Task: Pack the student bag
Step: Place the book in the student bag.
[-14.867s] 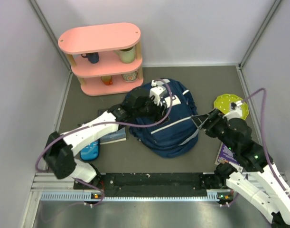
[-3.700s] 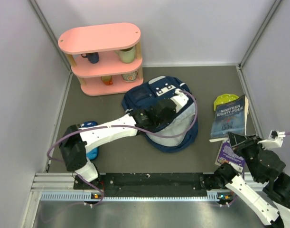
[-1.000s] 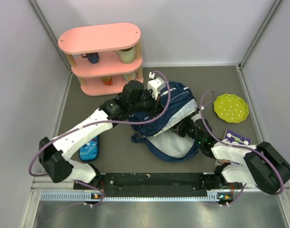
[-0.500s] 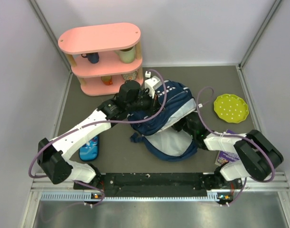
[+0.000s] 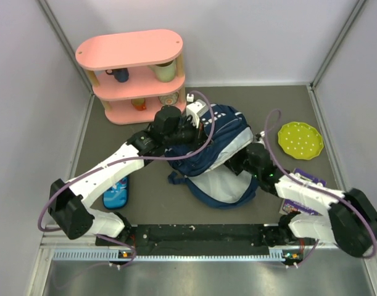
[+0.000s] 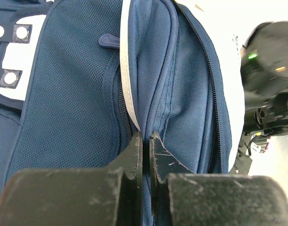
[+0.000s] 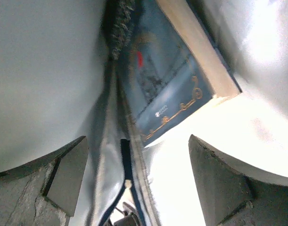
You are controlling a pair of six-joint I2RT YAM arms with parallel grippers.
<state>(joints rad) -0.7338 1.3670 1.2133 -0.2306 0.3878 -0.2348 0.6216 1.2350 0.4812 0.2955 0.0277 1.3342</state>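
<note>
The blue book [image 7: 167, 80] lies free inside the bag [image 5: 222, 185]. The navy flap comes back down over the bag with my left gripper next, which then releases it.
The student bag [image 5: 222, 185], a navy backpack, lies open in the middle of the table with its pale lining showing. My left gripper [image 5: 191, 137] is shut on a fold of the navy flap [image 6: 181, 84] beside a white stripe and holds that flap up; its tips [image 6: 144, 137] pinch the cloth. My right gripper [image 5: 239, 163] reaches into the bag's mouth. In the right wrist view it [image 7: 139, 162] stands open inside the bag, between walls of pale lining [image 7: 40, 70]. A blue book [image 7: 167, 80] with gold print lies free ahead of its fingers.
A pink shelf [image 5: 132, 49] holding cups stands at the back left. A green dotted plate [image 5: 300, 140] lies to the right, a purple book [image 5: 306, 184] partly under my right arm. The bright-blue pencil case [image 5: 116, 192] lies at the near left.
My right gripper has opened inside the bag and let go of the blue book; that arm has shifted a little. The left gripper keeps its hold on the flap.
</note>
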